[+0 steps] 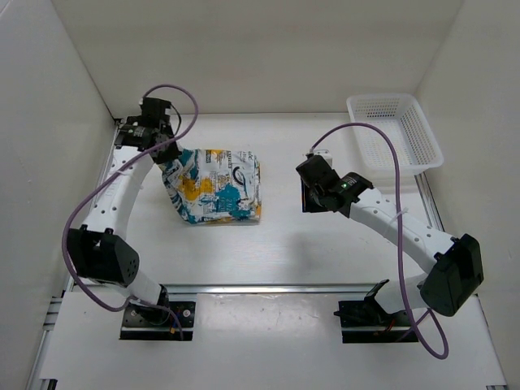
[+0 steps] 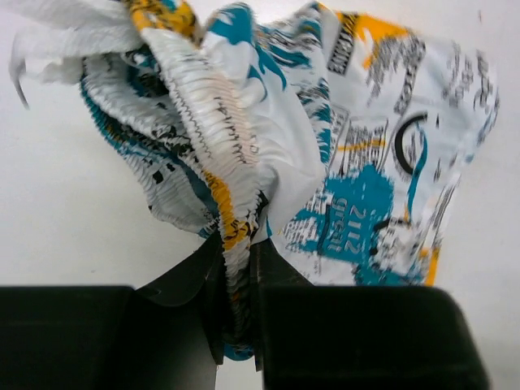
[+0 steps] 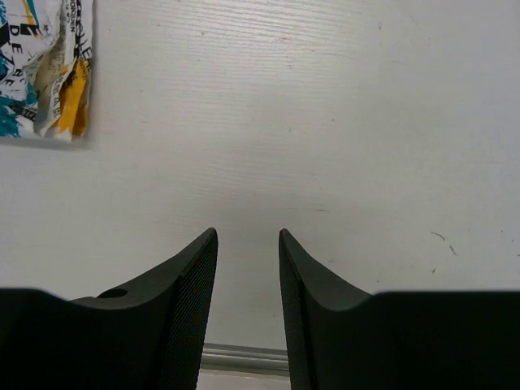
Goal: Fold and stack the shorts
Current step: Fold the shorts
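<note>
The left gripper will carry the shorts' waistband to the right in the top view, over the printed half with the black ring [image 1: 234, 171] [image 2: 396, 146], and let it go, since that half lies flat.
The shorts [image 1: 218, 188], white with teal, yellow-orange and black print, lie partly folded on the table left of centre. My left gripper [image 1: 169, 154] is shut on their gathered waistband at the upper left corner and lifts that corner a little; in the left wrist view the bunched waistband [image 2: 236, 236] sits pinched between the two jaws, and the rest of the shorts [image 2: 382, 179] spreads out beyond. My right gripper [image 1: 307, 195] is open and empty over bare table to the right of the shorts [image 3: 45, 69], whose edge shows at the top left of the right wrist view.
A white plastic mesh basket [image 1: 395, 132] stands at the back right of the table, near the right wall. White walls enclose the table on the left, back and right. A metal rail [image 1: 260, 288] runs along the near edge.
</note>
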Robot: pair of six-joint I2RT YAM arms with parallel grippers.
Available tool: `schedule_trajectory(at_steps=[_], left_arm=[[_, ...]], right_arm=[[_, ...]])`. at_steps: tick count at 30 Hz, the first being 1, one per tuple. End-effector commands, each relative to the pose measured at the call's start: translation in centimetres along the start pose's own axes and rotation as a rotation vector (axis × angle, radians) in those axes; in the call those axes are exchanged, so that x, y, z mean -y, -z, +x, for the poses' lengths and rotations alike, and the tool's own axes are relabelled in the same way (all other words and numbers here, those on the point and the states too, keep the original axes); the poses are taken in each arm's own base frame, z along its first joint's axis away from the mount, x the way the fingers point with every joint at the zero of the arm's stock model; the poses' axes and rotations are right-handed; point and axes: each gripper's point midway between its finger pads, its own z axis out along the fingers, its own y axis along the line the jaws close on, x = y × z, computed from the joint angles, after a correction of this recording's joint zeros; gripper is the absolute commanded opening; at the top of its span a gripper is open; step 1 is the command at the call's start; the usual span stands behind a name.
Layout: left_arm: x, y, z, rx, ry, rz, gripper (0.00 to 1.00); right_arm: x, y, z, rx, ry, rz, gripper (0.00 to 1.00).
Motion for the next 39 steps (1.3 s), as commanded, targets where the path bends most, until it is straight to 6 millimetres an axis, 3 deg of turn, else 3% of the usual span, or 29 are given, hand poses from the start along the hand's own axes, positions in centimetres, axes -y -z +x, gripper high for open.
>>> schedule_trajectory(at_steps=[1, 4, 8, 11, 14, 18, 22, 23, 24, 26, 27, 29, 31, 32, 33, 35, 37, 39], left_arm=[[1.8, 1.3, 1.4, -0.021, -0.148, -0.007, 0.1], [4.0, 1.4, 3.0, -0.051, -0.234, 0.005, 0.1], [8.9, 0.9, 6.0, -0.087, -0.358, 0.036, 0.1], [10.7, 0.0, 7.7, -0.121, -0.419, -0.021, 0.1], [12.7, 0.7, 7.6, -0.113, -0.437, -0.033, 0.1], [16.0, -0.9, 7.6, -0.142, -0.353, 0.01, 0.1], [20.4, -2.9, 8.9, -0.198, -0.277, 0.106, 0.1], [21.4, -3.2, 9.2, -0.217, -0.271, 0.14, 0.18], [23.1, -4.0, 9.4, -0.231, -0.254, 0.179, 0.31], [25.0, -3.4, 9.9, -0.268, -0.252, 0.253, 0.55], [25.5, -2.5, 8.8, -0.24, -0.239, 0.275, 0.78], [25.4, -1.0, 7.5, -0.208, -0.197, 0.288, 0.89], [23.9, 1.6, 4.5, -0.15, -0.126, 0.334, 0.97], [23.7, 2.4, 3.4, -0.134, -0.086, 0.382, 0.97], [21.4, 3.3, 2.1, -0.119, -0.045, 0.384, 0.97], [19.6, 4.1, 1.3, -0.11, -0.006, 0.405, 0.97], [16.5, 4.0, 1.3, -0.105, 0.021, 0.369, 0.93], [14.3, 3.3, 2.2, -0.117, 0.018, 0.319, 0.81]], right_arm=[[-0.1, 0.2, -0.5, 0.023, -0.004, -0.002, 0.41], [0.1, 0.0, -0.1, 0.015, 0.0, 0.003, 0.41], [0.0, -0.2, 0.3, 0.003, -0.007, -0.001, 0.41], [0.0, -0.2, 0.3, 0.003, -0.016, -0.001, 0.41], [0.3, -0.1, 0.4, 0.008, -0.016, 0.008, 0.41], [0.5, -0.2, 1.0, -0.002, -0.022, 0.014, 0.41], [1.0, 0.2, 1.7, 0.003, -0.035, 0.011, 0.41], [1.4, 0.3, 2.2, -0.006, -0.032, 0.016, 0.41], [1.5, 0.3, 2.1, 0.0, -0.041, 0.025, 0.41], [2.1, 0.4, 2.7, -0.003, -0.038, 0.038, 0.41], [2.2, 0.5, 2.9, -0.01, -0.035, 0.042, 0.41], [2.4, 0.5, 3.1, -0.01, -0.035, 0.042, 0.41], [2.2, 0.4, 3.3, -0.016, -0.025, 0.031, 0.41], [1.9, 0.3, 3.2, -0.011, -0.02, 0.014, 0.41], [1.2, 0.3, 3.0, -0.008, -0.026, -0.018, 0.41], [-0.2, 0.1, 2.1, -0.009, 0.006, -0.07, 0.43], [-2.0, -0.9, 1.8, -0.047, 0.041, -0.125, 0.51], [-4.4, -0.8, 0.0, -0.054, 0.062, -0.2, 0.51]])
